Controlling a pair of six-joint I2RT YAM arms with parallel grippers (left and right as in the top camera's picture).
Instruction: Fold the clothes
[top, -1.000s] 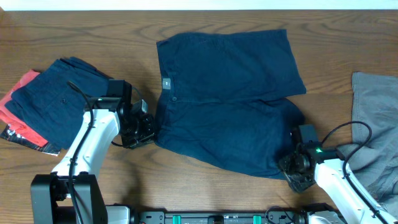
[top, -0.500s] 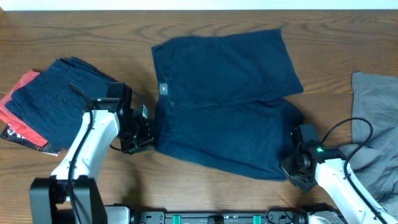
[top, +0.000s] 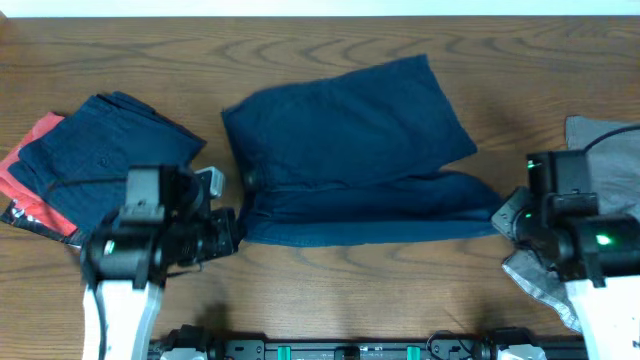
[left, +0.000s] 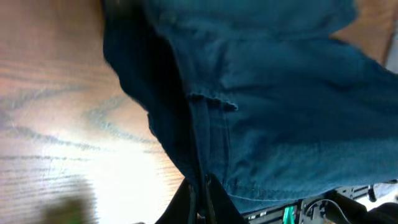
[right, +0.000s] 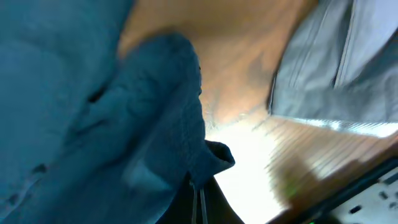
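Observation:
The far half of the shorts lies flat, so next my right gripper will swing outward to release the end of the shorts' leg over the shorts' far corner (top: 424, 66).
Dark navy shorts (top: 350, 150) lie across the middle of the table, their near half lifted between the two arms. My left gripper (top: 238, 228) is shut on the shorts' waist edge at the left; the left wrist view shows the cloth (left: 261, 106) pinched between the fingers (left: 202, 196). My right gripper (top: 505, 213) is shut on the shorts' leg end at the right; the right wrist view shows the fabric (right: 124, 118) clamped at the fingertips (right: 199, 196). A light grey garment (top: 600, 160) lies at the right edge. A red garment (top: 30, 165) lies at the far left.
A folded navy garment (top: 95, 160) rests on the red one at the left. The grey garment also shows in the right wrist view (right: 336, 68). The brown wooden table (top: 330, 300) runs along the front. The robot base rail (top: 350, 350) is at the bottom edge.
Both grippers have risen with the shorts' near edge, and the right one has carried its end toward the far side. The shorts now look narrower front to back. The whole garment shifted slightly left.

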